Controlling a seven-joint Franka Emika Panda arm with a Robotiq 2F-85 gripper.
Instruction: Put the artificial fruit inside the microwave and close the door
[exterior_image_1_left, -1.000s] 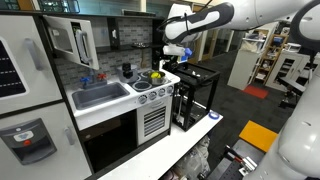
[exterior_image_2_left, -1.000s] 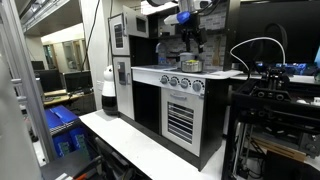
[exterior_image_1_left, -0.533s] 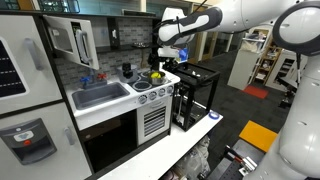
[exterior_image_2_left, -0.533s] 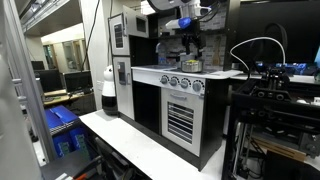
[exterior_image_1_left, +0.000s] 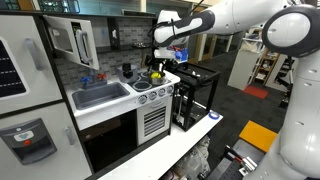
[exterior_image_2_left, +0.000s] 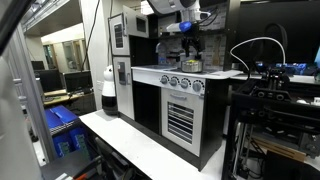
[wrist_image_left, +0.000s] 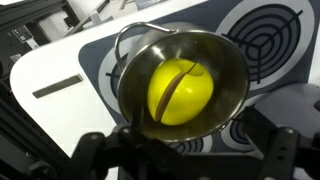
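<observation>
My gripper is open and next needs to go down past the metal pot's rim and around the artificial fruit (exterior_image_1_left: 157, 75) (wrist_image_left: 180, 92), since the fruit is below it, down inside the pot.
The artificial fruit (wrist_image_left: 180, 92) is a bright yellow ball with a brown stripe, lying in a small metal pot (wrist_image_left: 228, 95) on the toy stove. It also shows as a yellow spot in an exterior view (exterior_image_1_left: 155, 75). My gripper (wrist_image_left: 185, 155) hangs right above the pot, open, with one dark finger on each side and nothing between them. In both exterior views the gripper (exterior_image_1_left: 158, 60) (exterior_image_2_left: 190, 45) is just over the stovetop. The microwave (exterior_image_1_left: 62, 38) sits up on the left above the sink, and its white-framed door (exterior_image_1_left: 84, 43) stands swung open.
The toy kitchen has a sink (exterior_image_1_left: 100, 95) left of the stove and an oven (exterior_image_1_left: 112, 138) below. A grey pot with a black piece on top stands at the stove's back. A black wire rack (exterior_image_1_left: 195, 95) stands beside the kitchen. Stove knobs (exterior_image_2_left: 180, 84) face forward.
The arm has moved left and down, bringing the gripper over the pot with the fruit. The jaws have stayed open.
</observation>
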